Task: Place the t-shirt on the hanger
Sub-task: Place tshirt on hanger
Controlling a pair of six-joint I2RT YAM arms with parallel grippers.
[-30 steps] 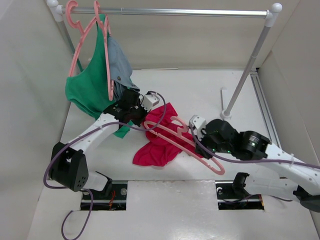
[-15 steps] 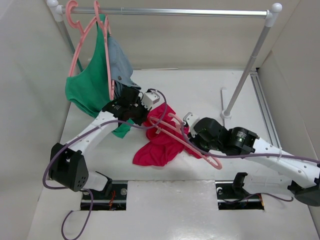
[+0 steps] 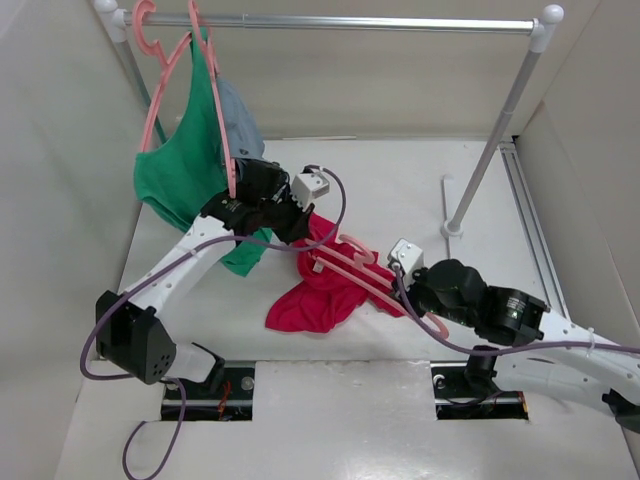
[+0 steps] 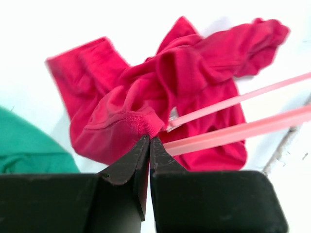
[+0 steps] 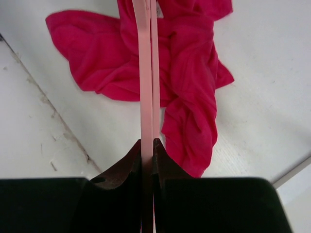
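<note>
The robot's right gripper should next push toward the left in the top view and release the hanger, since the hanger's far end points that way, toward the t-shirt's lifted edge.
The crimson t-shirt [image 3: 318,295] lies crumpled on the white table, its upper edge lifted. My left gripper [image 3: 300,230] is shut on a fold of that edge, and the left wrist view shows the t-shirt [image 4: 146,92] bunched at the left gripper [image 4: 149,137]. The pink hanger [image 3: 355,268] lies slanted across the shirt. My right gripper [image 3: 420,302] is shut on the hanger's lower right part. In the right wrist view the hanger [image 5: 145,73] runs straight out from the right gripper [image 5: 148,142] over the t-shirt [image 5: 189,77]. Two bars of the hanger [image 4: 233,131] cross the left wrist view.
A clothes rail [image 3: 350,22] spans the back on two posts, the right post [image 3: 490,150] ending in a foot [image 3: 450,205]. At its left end hang a green garment [image 3: 180,170] and a grey-blue garment [image 3: 238,115] on pink hangers [image 3: 150,30]. Walls close both sides.
The left gripper has risen a little toward the back, drawing the shirt's edge up. The right arm swung left, then back toward the near right, with the hanger in its jaws.
</note>
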